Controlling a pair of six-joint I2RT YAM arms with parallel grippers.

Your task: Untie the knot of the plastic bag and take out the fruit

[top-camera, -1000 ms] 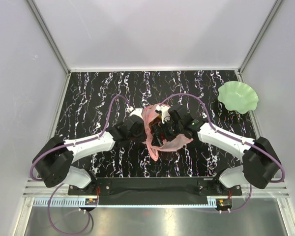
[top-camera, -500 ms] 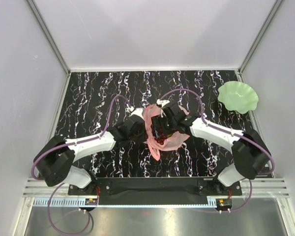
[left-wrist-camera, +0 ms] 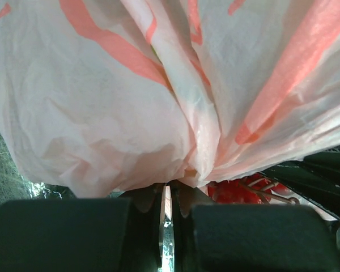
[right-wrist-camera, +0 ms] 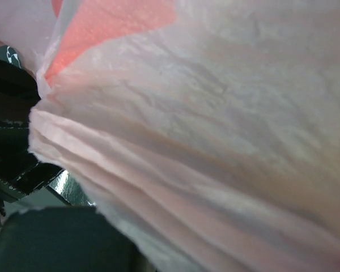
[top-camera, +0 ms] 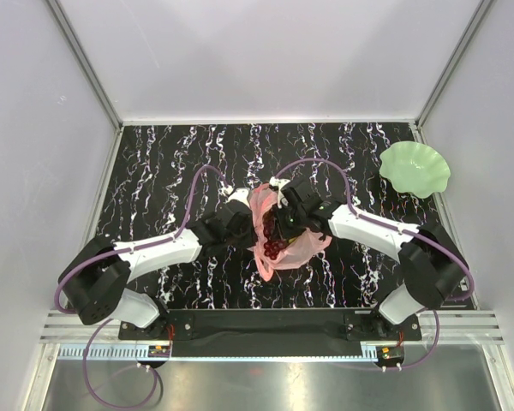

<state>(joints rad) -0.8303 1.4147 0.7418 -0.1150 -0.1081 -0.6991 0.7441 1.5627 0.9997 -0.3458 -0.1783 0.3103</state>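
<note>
The grapes (top-camera: 272,248) should be lifted and carried outward by my right gripper, then released on the empty green plate (top-camera: 414,169), which is to the gripper's right in the top view.
The pink plastic bag (top-camera: 304,247) lies crumpled at the table's middle, its mouth partly spread. Dark red grapes (top-camera: 272,248) show inside it, with a bit of yellow fruit beside them. My left gripper (top-camera: 245,224) holds the bag's left edge. In the left wrist view its jaws (left-wrist-camera: 169,190) are shut on a gathered fold of the bag (left-wrist-camera: 130,102), with the grapes (left-wrist-camera: 238,192) just behind. My right gripper (top-camera: 284,221) reaches into the bag's top from the right. The bag (right-wrist-camera: 204,113) fills the right wrist view and hides the jaws; only one dark finger (right-wrist-camera: 56,241) shows.
A wavy green plate (top-camera: 415,168) sits at the table's far right corner. The black marbled tabletop (top-camera: 171,163) is walled by white panels at the back and sides. Purple cables arch over both arms near the bag.
My right gripper moved left into the bag's mouth and went from wide open to shut. The bag bunched tighter and the grapes came into sight. My left gripper kept its hold.
</note>
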